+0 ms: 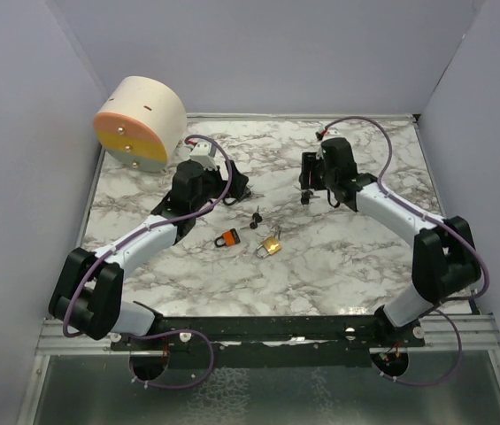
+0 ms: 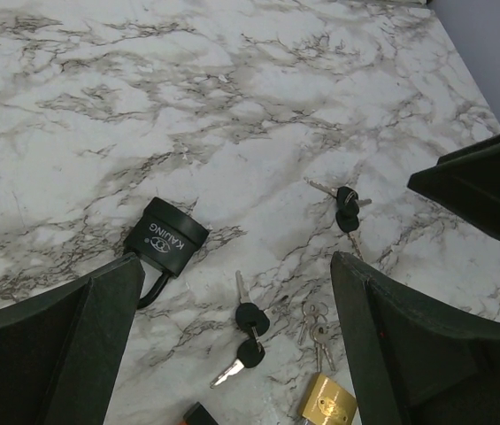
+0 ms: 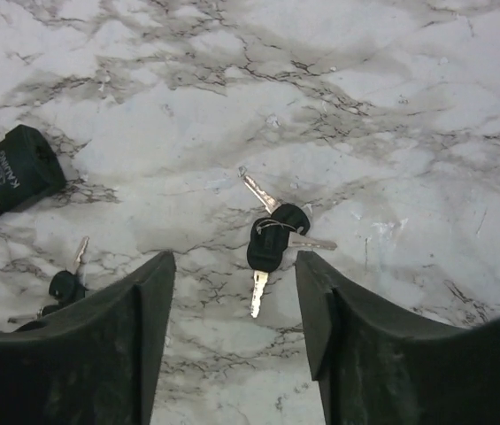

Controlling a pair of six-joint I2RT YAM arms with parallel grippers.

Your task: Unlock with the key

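Next, my right gripper lowers to one key's black head (image 1: 304, 200) (image 3: 267, 247), nearest my fingers in the second bunch of keys, a finger on either side.
A black padlock (image 2: 165, 235) marked KAIJING lies on the marble table beside my left gripper's left finger. It also shows in the right wrist view (image 3: 15, 168). A brass padlock (image 1: 271, 245) and an orange padlock (image 1: 227, 237) lie mid-table. One bunch of black-headed keys (image 2: 251, 323) lies between my left gripper's (image 2: 236, 266) open fingers. A second bunch (image 3: 276, 232) lies just ahead of my right gripper's (image 3: 234, 261) open fingers. Small silver keys (image 2: 313, 323) lie by the brass padlock (image 2: 329, 400). Both grippers (image 1: 232, 190) (image 1: 310, 181) hover low and empty.
A round cream and orange drum (image 1: 139, 122) stands at the back left corner. Grey walls close the table (image 1: 365, 266) on three sides. The right gripper's fingers (image 2: 484, 181) show at the right edge of the left wrist view.
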